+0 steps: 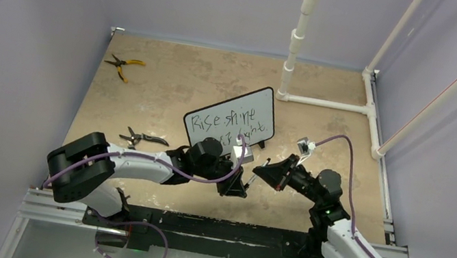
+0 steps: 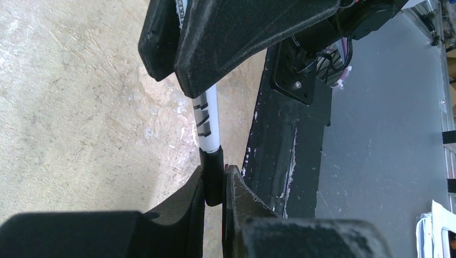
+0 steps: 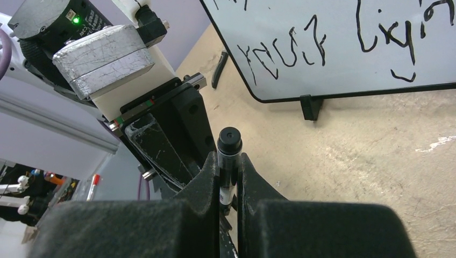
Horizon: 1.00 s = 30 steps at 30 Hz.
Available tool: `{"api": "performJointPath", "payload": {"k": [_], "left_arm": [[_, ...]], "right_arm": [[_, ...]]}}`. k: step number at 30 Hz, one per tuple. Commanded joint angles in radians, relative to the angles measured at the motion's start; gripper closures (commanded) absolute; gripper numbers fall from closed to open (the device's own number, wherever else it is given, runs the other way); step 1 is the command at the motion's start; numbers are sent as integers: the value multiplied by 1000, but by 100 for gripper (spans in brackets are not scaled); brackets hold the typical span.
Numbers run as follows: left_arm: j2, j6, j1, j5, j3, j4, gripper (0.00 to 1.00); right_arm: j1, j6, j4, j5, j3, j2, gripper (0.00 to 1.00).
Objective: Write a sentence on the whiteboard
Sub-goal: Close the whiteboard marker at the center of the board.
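Next, my right gripper turns and carries the marker down toward the tabletop (image 1: 267, 164) beside the whiteboard's foot to release it, since the sentence (image 1: 221, 119) already stands written.
The whiteboard (image 1: 230, 124) stands tilted on its small feet at mid-table, and the sentence (image 1: 221, 119) runs across it in black handwriting. The right wrist view shows the board's (image 3: 344, 64) lower line of lettering (image 3: 322, 43) close up. In front of the board both grippers hold one marker (image 1: 251, 176), which has a white barrel (image 2: 207, 115) and black ends. My left gripper (image 2: 215, 173) is shut on its black cap end. My right gripper (image 3: 229, 161) is shut on the other end, whose round black tip (image 3: 229, 140) pokes out between the fingers. The two grippers (image 1: 235, 185) (image 1: 259, 170) nearly touch.
Yellow-handled pliers (image 1: 123, 65) lie at the far left. Black shears (image 1: 143, 137) lie left of the board, by the left arm. A white pipe frame (image 1: 326, 104) stands at the back right. The black base rail (image 1: 210, 226) runs along the near edge.
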Motion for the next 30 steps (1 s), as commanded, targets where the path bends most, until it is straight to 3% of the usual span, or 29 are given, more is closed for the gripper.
{"api": "performJointPath", "payload": {"k": [1,20,30], "left_arm": [[-78,59,24,-15,111,190,100],[-64,102,24,-21,235,236,100],[-53,63,60,66,268,294,100]], "right_arm": [[24,-43,-155,-163,-36,34,100],[37,-91,-233,-199,-34,76,100],[43,-145,-224,-246,-45,115,100]]}}
